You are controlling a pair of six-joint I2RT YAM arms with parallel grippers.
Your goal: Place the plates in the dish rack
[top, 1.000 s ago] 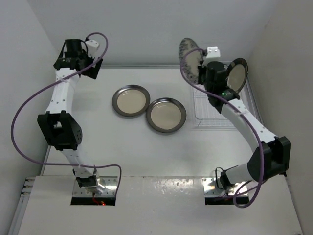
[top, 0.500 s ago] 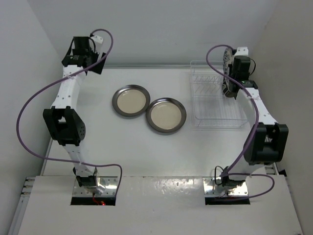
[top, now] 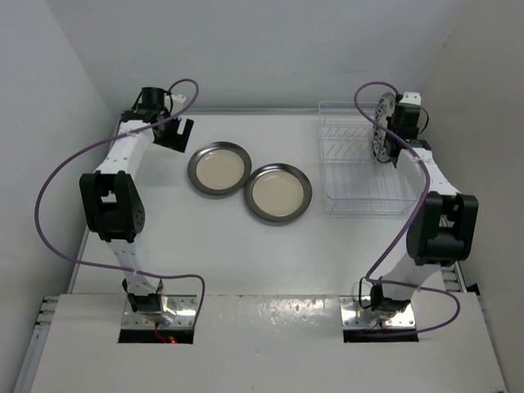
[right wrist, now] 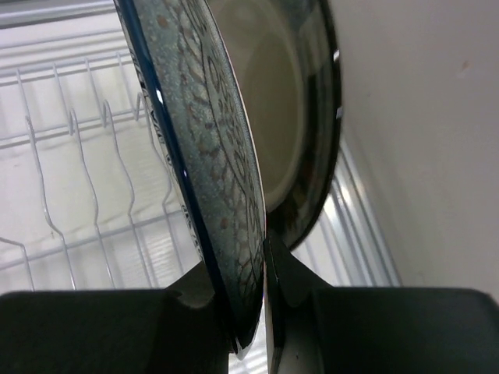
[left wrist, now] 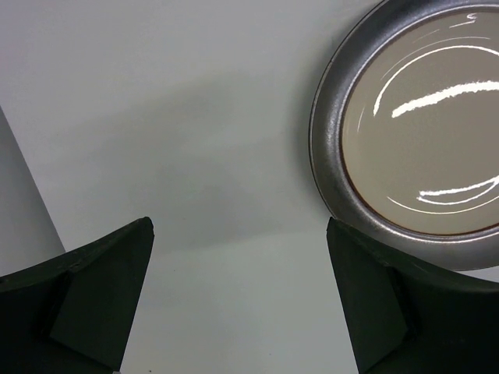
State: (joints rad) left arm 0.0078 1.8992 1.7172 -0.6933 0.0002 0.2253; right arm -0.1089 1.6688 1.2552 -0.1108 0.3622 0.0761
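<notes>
The dark-rimmed plate is held upright by the rack. My right gripper will next lower the floral plate on edge into the prong gap beside that plate and let go of it.
Two grey-rimmed plates with cream centres lie flat mid-table, one further left and one nearer the middle. My left gripper hovers open just left of the left one. In the left wrist view that plate sits beside the right finger of the empty gripper. My right gripper is shut on the blue floral plate, held on edge over the right end of the clear dish rack. In the right wrist view the floral plate stands between the fingers of the gripper, with a dark-rimmed plate upright just behind it.
White walls close in the table at the back and on both sides. The rack's thin prongs stand in rows left of the held plate. The right wall is close beside the rack. Purple cables loop from both arms.
The right arm has swung right and down, carrying the floral plate from the rack's left side to its right end. The left gripper has come down and right toward the left plate.
</notes>
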